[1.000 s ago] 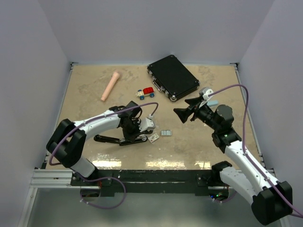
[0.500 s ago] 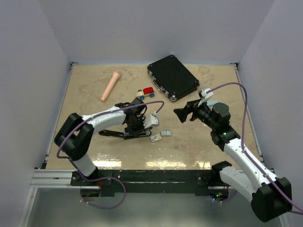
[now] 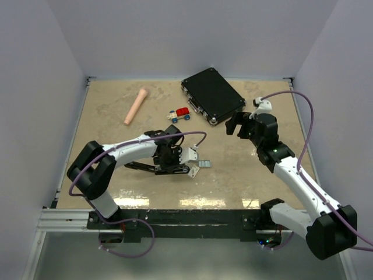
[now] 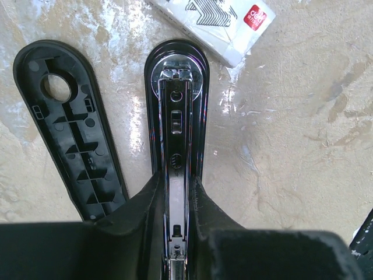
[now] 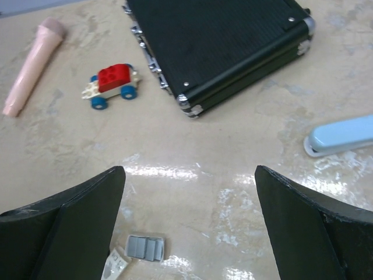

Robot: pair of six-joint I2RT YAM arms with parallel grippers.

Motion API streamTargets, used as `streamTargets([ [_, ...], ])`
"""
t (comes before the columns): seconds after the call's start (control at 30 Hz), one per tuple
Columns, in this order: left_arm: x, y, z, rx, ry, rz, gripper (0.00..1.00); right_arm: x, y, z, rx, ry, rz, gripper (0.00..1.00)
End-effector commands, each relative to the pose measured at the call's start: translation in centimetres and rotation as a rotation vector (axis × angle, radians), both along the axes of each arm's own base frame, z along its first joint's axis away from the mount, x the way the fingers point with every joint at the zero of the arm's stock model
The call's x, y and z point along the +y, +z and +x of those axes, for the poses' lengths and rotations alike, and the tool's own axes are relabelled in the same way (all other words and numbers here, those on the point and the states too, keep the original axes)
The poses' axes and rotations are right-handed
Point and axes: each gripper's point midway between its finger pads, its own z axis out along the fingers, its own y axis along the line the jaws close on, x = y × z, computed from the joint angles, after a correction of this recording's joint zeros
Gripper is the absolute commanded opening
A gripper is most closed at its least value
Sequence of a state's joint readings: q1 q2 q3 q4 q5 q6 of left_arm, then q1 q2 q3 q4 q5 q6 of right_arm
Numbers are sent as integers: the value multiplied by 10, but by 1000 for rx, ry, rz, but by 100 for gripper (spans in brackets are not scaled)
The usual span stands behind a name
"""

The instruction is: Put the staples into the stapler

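Note:
I will turn my right gripper next and move it down toward the right in its wrist view, onto the light blue stapler (image 5: 345, 135), because the stapler lies crosswise beyond my open fingertips.
The black stapler (image 3: 152, 168) lies opened out flat on the table. In the left wrist view its metal magazine (image 4: 176, 116) points away from me, with the black cover (image 4: 63, 125) beside it on the left. My left gripper (image 4: 175, 201) is shut on the magazine's rear. The staples (image 5: 144, 247) are grey strips lying side by side on the table, right of the stapler (image 3: 204, 164). A tiny white box (image 4: 224, 20) lies by the stapler's nose. My right gripper (image 5: 189, 175) hangs wide open and empty, well behind the staples.
A black case (image 3: 212, 95) stands at the back centre. A red toy car (image 3: 180, 114) and a pink cylinder (image 3: 136, 105) lie to its left. A light blue stapler (image 5: 341, 140) rests on the table at the right.
My right arm has drawn back toward the far right and its jaws have stayed wide open. The left gripper has shifted the stapler a little to the right, nearer the white box.

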State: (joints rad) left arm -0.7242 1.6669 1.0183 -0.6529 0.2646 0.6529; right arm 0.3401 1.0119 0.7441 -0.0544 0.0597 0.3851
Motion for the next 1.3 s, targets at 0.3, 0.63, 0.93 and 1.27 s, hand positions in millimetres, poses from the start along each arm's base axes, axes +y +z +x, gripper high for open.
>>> streamTargets([
  [0.3, -3, 43, 4, -128, -12, -92, 66, -77, -16, 28, 166, -416, -284, 99],
  [0.63, -18, 134, 37, -457, 273, -474, 94, -102, -62, 64, 334, -667, -321, 98],
  [0.93, 3, 183, 36, -680, 485, -825, 94, -120, -115, 89, 450, -919, -292, 86],
  [1.27, 4, 182, 40, -696, 462, -780, 95, -130, -148, 81, 538, -978, -274, 61],
])
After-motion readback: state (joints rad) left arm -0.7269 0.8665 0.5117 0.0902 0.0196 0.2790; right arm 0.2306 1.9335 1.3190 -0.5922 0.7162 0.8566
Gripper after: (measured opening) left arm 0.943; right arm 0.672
